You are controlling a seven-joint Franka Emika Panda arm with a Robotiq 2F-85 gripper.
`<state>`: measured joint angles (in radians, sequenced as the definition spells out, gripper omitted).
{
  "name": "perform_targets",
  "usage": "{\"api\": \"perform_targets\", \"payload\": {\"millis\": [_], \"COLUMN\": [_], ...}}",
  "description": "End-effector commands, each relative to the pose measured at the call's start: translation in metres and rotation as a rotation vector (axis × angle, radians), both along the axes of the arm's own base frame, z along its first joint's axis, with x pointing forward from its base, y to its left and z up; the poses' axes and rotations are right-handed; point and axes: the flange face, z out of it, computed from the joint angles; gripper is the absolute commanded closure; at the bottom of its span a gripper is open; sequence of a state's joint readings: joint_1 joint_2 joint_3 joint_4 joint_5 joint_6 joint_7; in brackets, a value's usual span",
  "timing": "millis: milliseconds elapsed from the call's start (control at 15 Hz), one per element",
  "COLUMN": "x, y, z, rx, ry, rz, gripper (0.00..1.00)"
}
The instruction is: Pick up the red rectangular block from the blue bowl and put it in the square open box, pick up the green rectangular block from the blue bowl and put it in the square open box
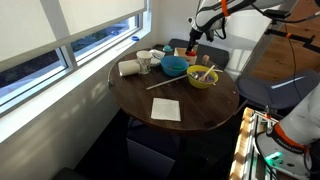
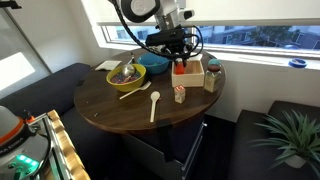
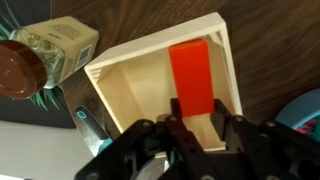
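Observation:
I should open my gripper next and let go of the block's near end, because the bottom of the box is below and the red block [image 2: 178,67] is already between the box's sides.
The red rectangular block [image 3: 192,75] hangs inside the square open box [image 3: 150,52], a low box with pale tan sides. My gripper [image 3: 197,118] is closed on the block's near end and holds it over the box floor. In an exterior view the gripper [image 2: 178,57] holds the block [image 2: 178,67] inside the box [image 2: 193,77]. The blue bowl [image 2: 155,64] stands beside the box toward the window; it also shows in the other exterior view [image 1: 174,66] and at the wrist view's right edge [image 3: 306,110]. A green block is in the blue bowl.
A yellow-green bowl [image 2: 126,74] with a utensil stands next to the blue bowl. A glass jar [image 3: 50,50] stands beside the box. White cups [image 1: 145,60], a white napkin [image 1: 166,109] and a white spoon [image 2: 154,103] lie on the round dark table [image 2: 110,105].

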<state>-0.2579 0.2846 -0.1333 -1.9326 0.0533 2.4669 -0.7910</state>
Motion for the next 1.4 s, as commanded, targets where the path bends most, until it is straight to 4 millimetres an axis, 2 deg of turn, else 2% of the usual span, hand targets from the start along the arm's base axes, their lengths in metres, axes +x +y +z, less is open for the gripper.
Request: {"api": "perform_targets", "payload": {"millis": [0, 267, 333, 400, 467, 667, 800, 1000, 1333], "x": [0.013, 0.022, 0.023, 0.025, 0.027, 0.031, 0.031, 0.027, 0.013], "y": [-0.006, -0.005, -0.005, -0.004, -0.003, 0.003, 0.011, 0.029, 0.078], "z": [-0.011, -0.018, -0.020, -0.021, -0.020, -0.007, 0.009, 0.034, 0.064], "rx": [0.015, 0.028, 0.033, 0.036, 0.039, 0.046, 0.051, 0.077, 0.158], "ry": [-0.025, -0.022, -0.021, -0.024, -0.031, -0.055, -0.060, -0.060, 0.016], "rz": [-0.015, -0.015, -0.016, -0.016, -0.014, -0.006, -0.003, -0.020, -0.107], "gripper": [0.90, 0.90, 0.84, 0.40, 0.39, 0.17, 0.01, 0.00, 0.00]}}
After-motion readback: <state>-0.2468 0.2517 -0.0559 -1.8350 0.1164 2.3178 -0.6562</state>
